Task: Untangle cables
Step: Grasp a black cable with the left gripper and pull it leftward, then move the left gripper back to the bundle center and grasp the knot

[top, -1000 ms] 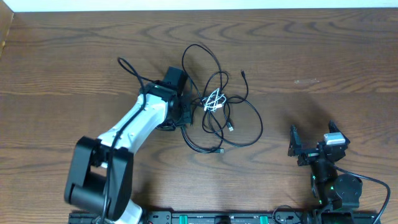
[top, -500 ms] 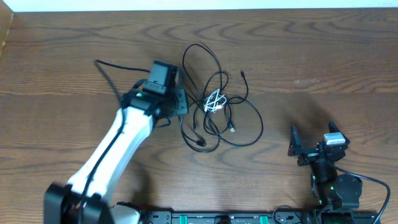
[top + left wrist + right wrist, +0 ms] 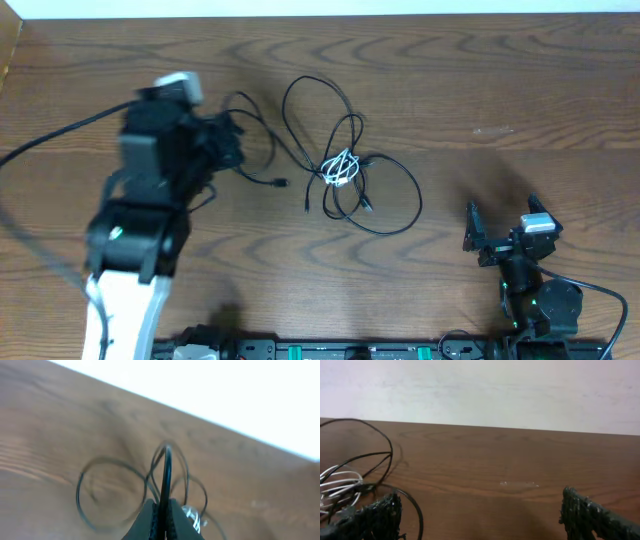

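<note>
Next, my left gripper moves down and to the left in the overhead view and releases the black cable on bare wood, as that table side is clear of the heap.
The cables lie tangled mid-table: thin black loops (image 3: pixel 385 195) knotted around a small white cable (image 3: pixel 343 166). My left gripper (image 3: pixel 228 143) is lifted at the left of the heap and shut on one black cable (image 3: pixel 165 472), which rises straight out from between its fingertips (image 3: pixel 161 511). That strand trails back to a plug end (image 3: pixel 281 183) on the wood. The white cable (image 3: pixel 194 518) shows just beyond the fingers. My right gripper (image 3: pixel 503 224) rests low at the right, open, with nothing between its fingers (image 3: pixel 481 519). Black loops (image 3: pixel 382 445) and the white cable (image 3: pixel 340 485) lie to its left.
The wooden table (image 3: pixel 520 80) ends at a pale strip along the far edge (image 3: pixel 320 8). The arms' black base rail (image 3: pixel 350 350) runs along the near edge. A faint pale mark (image 3: pixel 492 130) sits on the wood at right.
My left arm has risen and swung left, staying shut on the black cable. One strand and its plug end have been dragged left out of the heap. The right arm has not moved.
</note>
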{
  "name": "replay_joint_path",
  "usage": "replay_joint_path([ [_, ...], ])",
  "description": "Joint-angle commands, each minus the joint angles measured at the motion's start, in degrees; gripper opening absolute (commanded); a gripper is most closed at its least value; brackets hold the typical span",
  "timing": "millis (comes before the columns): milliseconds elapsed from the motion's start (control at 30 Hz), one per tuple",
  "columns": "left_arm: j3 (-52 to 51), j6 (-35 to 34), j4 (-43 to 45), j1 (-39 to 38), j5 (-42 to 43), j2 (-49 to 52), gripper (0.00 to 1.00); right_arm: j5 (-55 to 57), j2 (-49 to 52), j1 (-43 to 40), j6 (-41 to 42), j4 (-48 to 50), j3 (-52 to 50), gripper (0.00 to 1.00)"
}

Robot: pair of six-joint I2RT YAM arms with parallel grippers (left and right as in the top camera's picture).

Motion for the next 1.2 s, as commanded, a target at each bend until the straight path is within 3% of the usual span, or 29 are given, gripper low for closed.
replay_joint_path([
  [0,1.7,0.4,0.1,4.8,-0.3,-3.6,0.08,0.2,0.0,0.1,0.6,-0.3,0.0,0.99],
  [533,1.7,0.3,0.1,15.4,-0.9,-6.0,0.08,0.2,0.0,0.1,0.6,-0.3,0.0,0.99],
  [900,1.7,1.0,-0.5,16.2,-12.1,2.7,0.08,0.2,0.0,0.1,0.6,-0.2,0.0,0.99],
  [1167,1.7,0.8,-1.9,16.1,-9.3,10.0,0.08,0.2,0.0,0.1,0.6,-0.3,0.0,0.99],
])
